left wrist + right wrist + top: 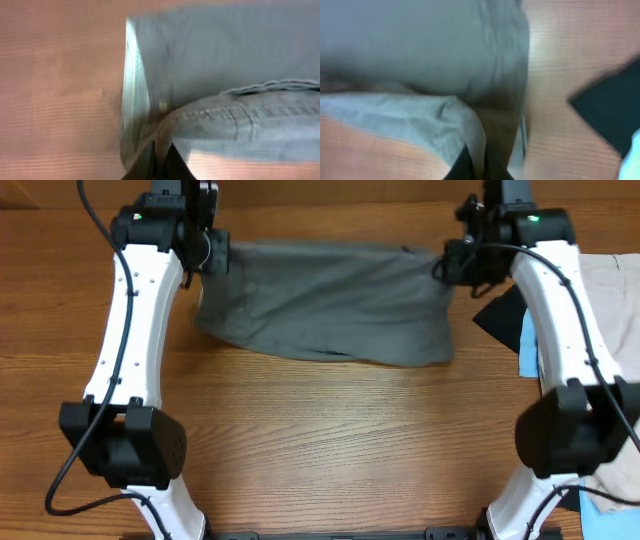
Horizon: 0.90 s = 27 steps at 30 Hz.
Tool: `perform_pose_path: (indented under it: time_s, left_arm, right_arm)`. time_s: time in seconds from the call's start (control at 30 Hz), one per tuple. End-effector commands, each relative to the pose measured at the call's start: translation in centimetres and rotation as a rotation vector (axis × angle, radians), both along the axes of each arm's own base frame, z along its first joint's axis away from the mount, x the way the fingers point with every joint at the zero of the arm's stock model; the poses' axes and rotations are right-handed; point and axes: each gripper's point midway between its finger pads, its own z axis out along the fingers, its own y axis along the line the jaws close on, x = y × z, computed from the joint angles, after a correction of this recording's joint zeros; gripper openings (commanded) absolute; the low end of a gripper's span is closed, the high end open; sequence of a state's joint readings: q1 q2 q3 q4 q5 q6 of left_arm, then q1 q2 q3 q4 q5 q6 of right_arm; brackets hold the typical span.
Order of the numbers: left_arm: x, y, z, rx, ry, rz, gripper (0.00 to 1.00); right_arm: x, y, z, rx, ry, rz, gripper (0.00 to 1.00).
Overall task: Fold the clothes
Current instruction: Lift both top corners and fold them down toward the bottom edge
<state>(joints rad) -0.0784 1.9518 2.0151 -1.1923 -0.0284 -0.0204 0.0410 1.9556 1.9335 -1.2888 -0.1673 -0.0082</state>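
Observation:
The robot will next move its left gripper back and down to the bare wood and let go of the hem, because the wood there has room for the shorts [330,305].
Grey shorts [330,305] are stretched across the far middle of the wooden table, their lower part drooping toward me. My left gripper [212,252] is shut on their far left corner; in the left wrist view the dark fingers [161,162] pinch the folded hem of the grey shorts [225,65]. At the far right corner my right gripper [452,262] is shut on the cloth too. The right wrist view shows that gripper [481,162] clamping a fold of the grey shorts [420,50], pale lining beside it.
More clothes lie at the right edge: a black piece [500,315], a light-blue piece [528,345] and a beige piece [615,310]. Another light-blue bit [605,502] shows at the bottom right. Bare wooden table [330,440] spreads in front.

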Motion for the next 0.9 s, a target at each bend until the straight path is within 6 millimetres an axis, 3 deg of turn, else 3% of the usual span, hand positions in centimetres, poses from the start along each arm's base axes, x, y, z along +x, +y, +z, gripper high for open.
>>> perform_pose_path:
  time_s: [0.0, 0.3, 0.57, 0.73, 0.87]
  left_arm:
    - [-2.2, 0.4, -0.2, -0.005, 0.079, 0.025, 0.04]
    - [-8.6, 1.6, -2.0, -0.012, 0.352, 0.176, 0.04]
    - [-11.2, 1.9, -2.2, -0.001, 0.455, 0.235, 0.04]
    - [-12.3, 2.4, -2.3, 0.027, 0.492, 0.258, 0.04]
    - [-14.2, 2.2, -4.3, 0.026, 0.587, 0.256, 0.04]
  right_arm:
    - [-2.1, -0.8, 0.1, -0.014, 0.068, 0.031, 0.04]
    - [-8.1, -0.5, -1.6, 0.029, 0.329, 0.021, 0.04]
    - [-12.4, 0.1, -5.6, 0.063, 0.54, -0.017, 0.04]
    - [-13.9, 0.1, -6.7, 0.065, 0.604, -0.056, 0.04]
    - [-14.1, 0.1, -7.0, 0.065, 0.619, -0.084, 0.04]
